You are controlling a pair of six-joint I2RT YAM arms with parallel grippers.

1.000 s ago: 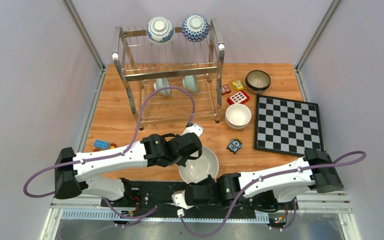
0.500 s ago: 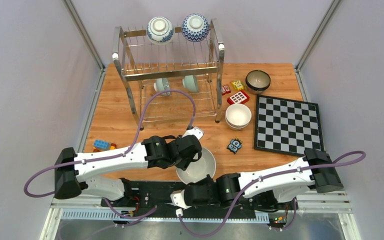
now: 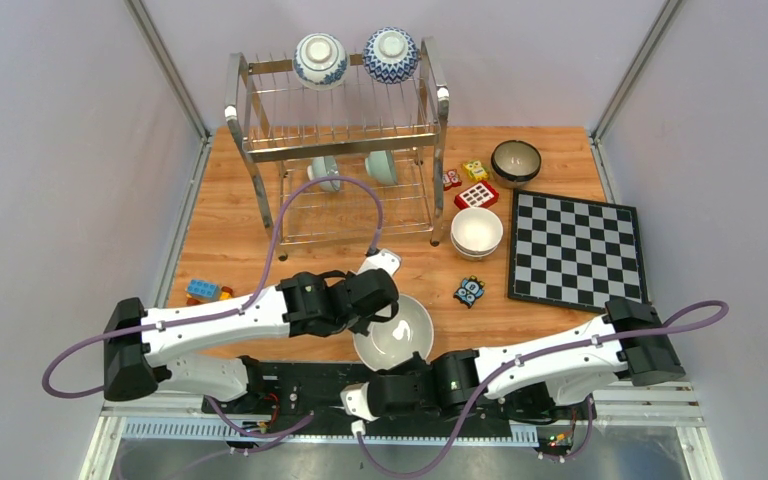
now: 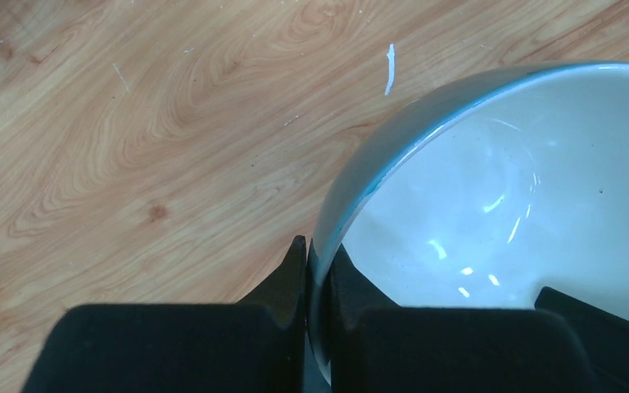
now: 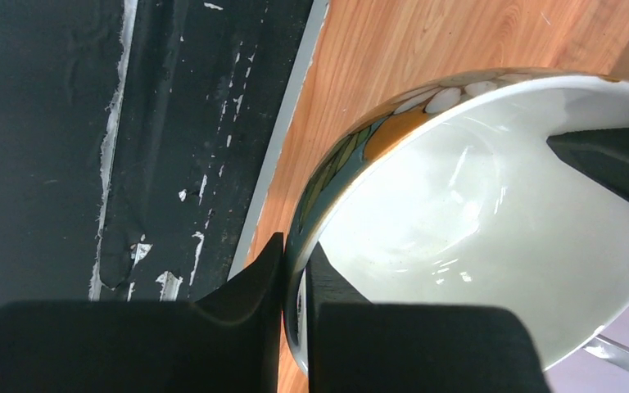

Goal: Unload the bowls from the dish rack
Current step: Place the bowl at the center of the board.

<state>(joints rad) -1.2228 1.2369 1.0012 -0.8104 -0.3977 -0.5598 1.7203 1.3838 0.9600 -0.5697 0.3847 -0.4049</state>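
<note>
The bowl swings leftward in the top view in my left gripper next. It comes down and is released there, because the table before the rack's near foot (image 3: pixel 282 273) (image 4: pixel 86 155) is bare.
A large bowl (image 3: pixel 396 333), white inside with a dark patterned outside, is held in the air near the table's front edge. My left gripper (image 3: pixel 380 312) is shut on its far-left rim (image 4: pixel 340 213), one finger inside and one outside. My right gripper (image 3: pixel 401 370) is shut on its near rim (image 5: pixel 311 205). The steel dish rack (image 3: pixel 260 190) stands at the back. Two blue-and-white bowls (image 3: pixel 320 58) sit upside down on its top tier. Two pale green bowls (image 3: pixel 382 165) stand on edge in the lower tier.
Stacked cream-white bowls (image 3: pixel 477 232) and a dark brown bowl (image 3: pixel 515 161) stand right of the rack. A chessboard (image 3: pixel 578 250) lies at the right. Toy blocks (image 3: pixel 476 194) lie near the rack, another (image 3: pixel 470 291) at mid-table, more (image 3: pixel 203 290) at the left.
The held bowl and both arms have shifted slightly to the left and toward the front edge. Both grips look unchanged.
</note>
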